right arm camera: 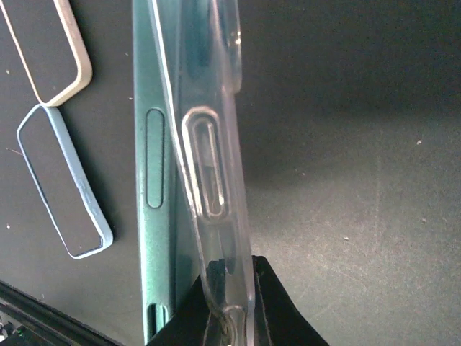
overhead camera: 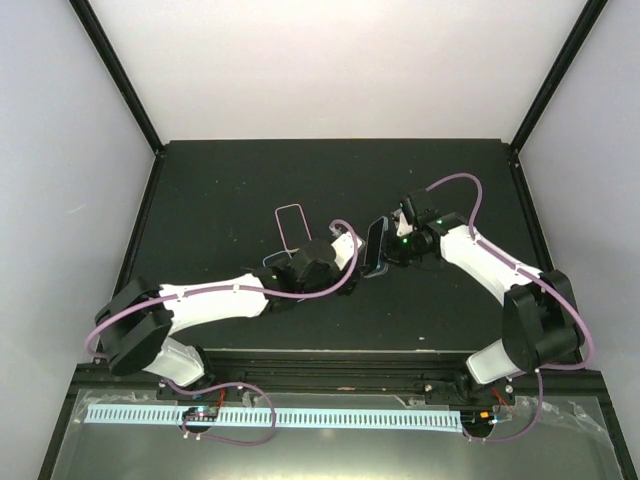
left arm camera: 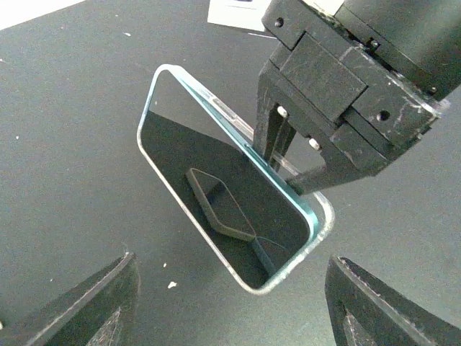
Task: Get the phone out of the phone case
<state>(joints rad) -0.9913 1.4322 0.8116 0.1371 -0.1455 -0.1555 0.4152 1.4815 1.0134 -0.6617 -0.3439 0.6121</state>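
The table is empty on the right in the top view, so my right gripper will next carry the clear case point(left arm camera: 325, 216) there, down onto the bare table, and release it.
The phone point(left arm camera: 216, 180), with a dark screen and teal edge, sits in a clear case point(left arm camera: 325, 216) and is held upright above the black table point(overhead camera: 220, 190). My right gripper point(right arm camera: 229, 306) is shut on the case's clear edge point(right arm camera: 209, 166). In that view the teal phone edge point(right arm camera: 153, 238) stands apart from the case wall. My left gripper point(left arm camera: 230, 263) is open, its fingers point(left arm camera: 108, 295) wide on either side below the phone's lower end, not touching it. From above, the phone point(overhead camera: 375, 245) stands between the left gripper point(overhead camera: 350, 252) and the right gripper point(overhead camera: 392, 243).
Two more phones lie dark screen up on the table left of the phone: a white one point(right arm camera: 81, 68) and a blue one point(right arm camera: 92, 209). The white one shows from above point(overhead camera: 290, 206). A black rail point(overhead camera: 330, 360) runs along the table's near edge.
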